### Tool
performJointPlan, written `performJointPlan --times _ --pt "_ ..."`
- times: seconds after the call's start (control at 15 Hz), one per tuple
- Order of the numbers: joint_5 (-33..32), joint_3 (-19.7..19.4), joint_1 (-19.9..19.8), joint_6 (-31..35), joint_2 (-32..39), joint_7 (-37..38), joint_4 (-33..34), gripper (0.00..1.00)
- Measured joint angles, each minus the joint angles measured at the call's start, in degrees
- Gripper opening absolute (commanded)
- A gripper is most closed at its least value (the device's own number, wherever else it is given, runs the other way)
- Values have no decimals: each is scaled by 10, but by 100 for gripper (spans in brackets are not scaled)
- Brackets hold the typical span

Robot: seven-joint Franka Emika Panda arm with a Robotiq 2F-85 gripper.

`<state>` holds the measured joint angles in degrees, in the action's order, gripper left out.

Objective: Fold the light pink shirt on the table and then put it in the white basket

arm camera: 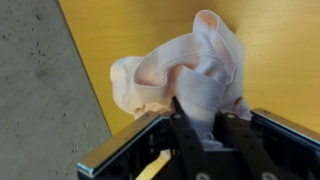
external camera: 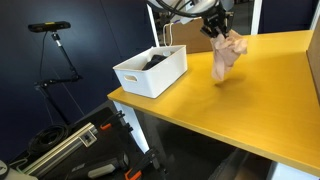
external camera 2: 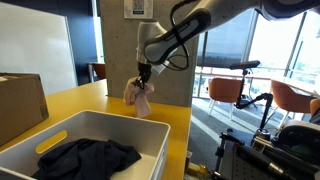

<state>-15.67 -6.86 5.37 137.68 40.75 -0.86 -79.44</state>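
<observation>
I need to swing my gripper across the table over the basket's dark cloth first and then open it, to get the pink shirt [external camera: 228, 55] from above the table to the white basket.
The light pink shirt [external camera: 228, 55] hangs bunched from my gripper [external camera: 217, 30], lifted clear above the yellow-orange table [external camera: 250, 110]. It also shows in an exterior view [external camera 2: 140, 97] under my gripper [external camera 2: 142, 77]. In the wrist view the shirt [arm camera: 185, 70] is crumpled and my gripper [arm camera: 202, 118] is shut on a fold of it. Its print is hidden. The white basket [external camera: 130, 78] stands near the table's corner, apart from the shirt, with dark cloth [external camera: 152, 62] inside. It fills the foreground in an exterior view [external camera 2: 150, 140].
A brown cardboard box [external camera 2: 20, 105] stands on the table beside the basket. A tripod [external camera: 55, 50] and equipment cases [external camera: 70, 150] sit off the table's edge. Chairs [external camera 2: 230, 92] stand beyond the table. A bare concrete pillar [arm camera: 40, 90] shows past the table edge.
</observation>
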Motion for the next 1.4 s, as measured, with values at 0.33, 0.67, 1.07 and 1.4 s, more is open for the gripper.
performJointPlan --times 0.33,0.67,1.07,1.4 --pt "-21 15 74 1 -75 43 2 5" --pt "-41 58 154 -4 -106 71 5 5" --pt "-41 75 186 -122 -78 99 8 5" --pt "-29 85 153 -130 -11 61 8 5"
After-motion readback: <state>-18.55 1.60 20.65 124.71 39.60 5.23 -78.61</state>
